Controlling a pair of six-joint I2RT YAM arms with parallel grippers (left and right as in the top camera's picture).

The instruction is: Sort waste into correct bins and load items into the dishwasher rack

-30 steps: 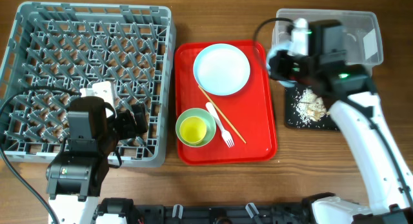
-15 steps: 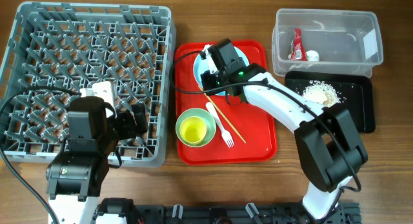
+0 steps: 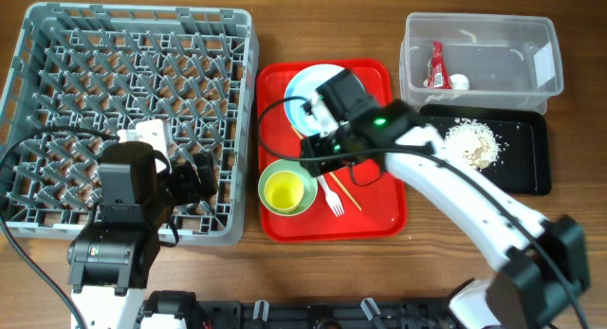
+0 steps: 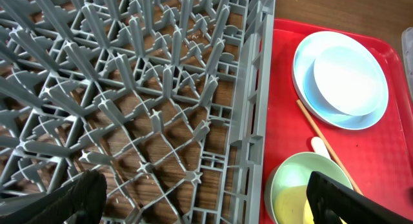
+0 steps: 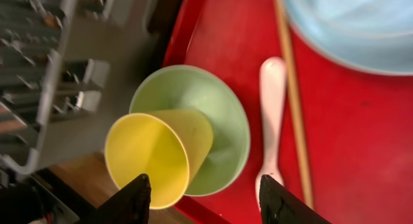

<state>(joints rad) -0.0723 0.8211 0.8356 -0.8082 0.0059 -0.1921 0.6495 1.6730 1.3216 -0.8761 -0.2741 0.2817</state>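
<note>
The yellow cup (image 3: 284,190) (image 4: 290,203) lies to my left gripper's right in the overhead view, so next my left gripper will swing toward my right gripper, tilting up to close on it.
My right gripper (image 3: 318,156) (image 5: 203,201) hangs open and empty over the red serving tray (image 3: 375,210), just short of the yellow cup (image 3: 284,190) (image 5: 158,156). The cup stands upright inside the light green bowl (image 3: 302,172) (image 5: 222,114). Beside them lie the white fork (image 3: 329,189) (image 5: 271,114) and the chopstick (image 3: 348,191) (image 5: 293,114). The plate (image 3: 305,82) (image 4: 308,82) carries the pale blue bowl (image 4: 352,79), and my arm partly hides both from above. My left gripper (image 3: 194,175) (image 4: 206,204) stays open over the dishwasher rack (image 3: 133,101) (image 4: 161,88).
The clear tub (image 3: 531,35) at the back right holds the red wrapper (image 3: 437,63) and a white bit (image 3: 459,82). In front of it, the black tray (image 3: 526,163) holds crumbly scraps (image 3: 471,142). The rack's right wall borders the red tray.
My right arm swung from the clear tub over to the red tray, then down toward the green bowl, and its jaws opened. The left arm stayed still.
</note>
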